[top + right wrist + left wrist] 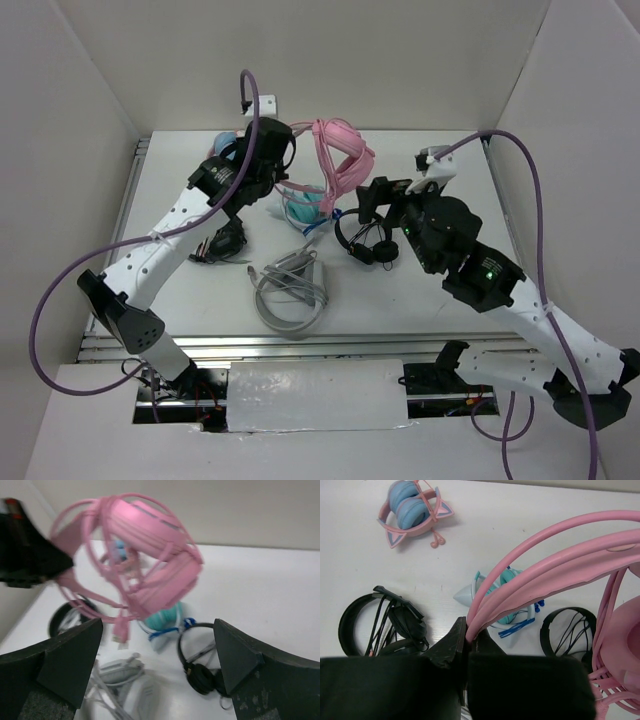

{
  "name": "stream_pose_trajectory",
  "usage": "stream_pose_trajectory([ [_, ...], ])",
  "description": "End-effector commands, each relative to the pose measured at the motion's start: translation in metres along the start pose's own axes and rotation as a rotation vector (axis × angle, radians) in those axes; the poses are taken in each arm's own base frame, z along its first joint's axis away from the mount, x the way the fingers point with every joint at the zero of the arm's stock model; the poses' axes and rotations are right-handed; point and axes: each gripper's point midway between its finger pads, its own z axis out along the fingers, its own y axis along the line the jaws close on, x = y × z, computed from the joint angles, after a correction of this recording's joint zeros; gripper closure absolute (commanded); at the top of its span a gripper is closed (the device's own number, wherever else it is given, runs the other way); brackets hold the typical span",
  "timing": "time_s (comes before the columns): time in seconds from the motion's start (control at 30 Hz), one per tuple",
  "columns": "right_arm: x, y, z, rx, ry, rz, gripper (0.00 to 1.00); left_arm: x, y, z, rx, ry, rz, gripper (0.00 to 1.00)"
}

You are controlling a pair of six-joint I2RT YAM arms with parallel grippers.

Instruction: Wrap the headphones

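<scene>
The headphones go down and outward in my left gripper onto the back table beside the small pink pair next, since the cable is already wound around the cups.
The all-pink headphones point(340, 150) hang in the air above the back middle of the table. My left gripper point(292, 140) is shut on their headband point(555, 555), which sits pinched between the fingertips in the left wrist view. In the right wrist view the cups point(150, 560) are held together with the thin pink cable wound around them, and the plug point(119, 630) dangles below. My right gripper point(157, 650) is open and empty, just in front of the headphones; it also shows in the top view point(375, 200).
On the table lie teal headphones point(305, 205), a black on-ear pair point(365, 242), a grey pair with its cable point(290, 295), another black pair point(225, 242) and the small pink pair with blue cups point(412, 510). White walls enclose the table.
</scene>
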Motion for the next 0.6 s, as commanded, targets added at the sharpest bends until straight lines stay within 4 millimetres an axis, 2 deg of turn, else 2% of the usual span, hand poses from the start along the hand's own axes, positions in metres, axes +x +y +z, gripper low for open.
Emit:
stream_pose_trajectory([
  [0.0, 0.022, -0.043, -0.001, 0.119, 0.058, -0.013, 0.00, -0.049, -0.028, -0.014, 0.187, -0.108, -0.109, 1.00],
  [0.03, 0.029, -0.044, -0.001, 0.087, 0.083, -0.002, 0.00, -0.045, -0.035, -0.012, 0.225, -0.077, -0.088, 1.00],
  [0.07, 0.028, -0.061, -0.003, 0.121, 0.082, 0.016, 0.00, -0.045, -0.037, -0.009, 0.239, -0.068, -0.079, 1.00],
  [0.13, 0.038, -0.072, -0.004, 0.124, 0.101, 0.049, 0.00, -0.042, -0.039, 0.001, 0.247, -0.041, -0.063, 1.00],
  [0.17, 0.035, -0.079, -0.008, 0.119, 0.089, 0.069, 0.00, -0.042, -0.039, 0.005, 0.251, -0.036, -0.062, 1.00],
  [0.2, 0.043, -0.085, -0.009, 0.131, 0.099, 0.088, 0.00, -0.043, -0.040, 0.016, 0.246, -0.027, -0.067, 1.00],
  [0.23, 0.041, -0.088, -0.012, 0.122, 0.082, 0.103, 0.00, -0.040, -0.044, 0.019, 0.275, 0.001, -0.060, 1.00],
  [0.27, 0.042, -0.091, -0.012, 0.105, 0.089, 0.111, 0.00, -0.040, -0.048, 0.023, 0.293, 0.014, -0.066, 1.00],
  [0.3, 0.045, -0.093, -0.012, 0.099, 0.096, 0.121, 0.00, -0.049, -0.047, 0.027, 0.304, 0.006, -0.088, 1.00],
  [0.33, 0.051, -0.096, -0.013, 0.101, 0.109, 0.137, 0.00, -0.040, -0.054, 0.041, 0.319, 0.040, -0.083, 1.00],
  [0.37, 0.055, -0.095, -0.013, 0.081, 0.127, 0.144, 0.00, -0.041, -0.053, 0.049, 0.313, 0.044, -0.094, 1.00],
  [0.4, 0.057, -0.105, -0.012, 0.112, 0.129, 0.155, 0.00, -0.043, -0.057, 0.061, 0.309, 0.046, -0.101, 1.00],
  [0.47, 0.066, -0.113, -0.010, 0.139, 0.151, 0.180, 0.00, -0.045, -0.051, 0.079, 0.290, 0.066, -0.121, 1.00],
  [0.53, 0.072, -0.121, -0.007, 0.159, 0.165, 0.199, 0.00, -0.047, -0.054, 0.104, 0.285, 0.073, -0.148, 1.00],
  [0.57, 0.074, -0.120, -0.006, 0.144, 0.175, 0.201, 0.00, -0.057, -0.047, 0.113, 0.268, 0.046, -0.169, 1.00],
])
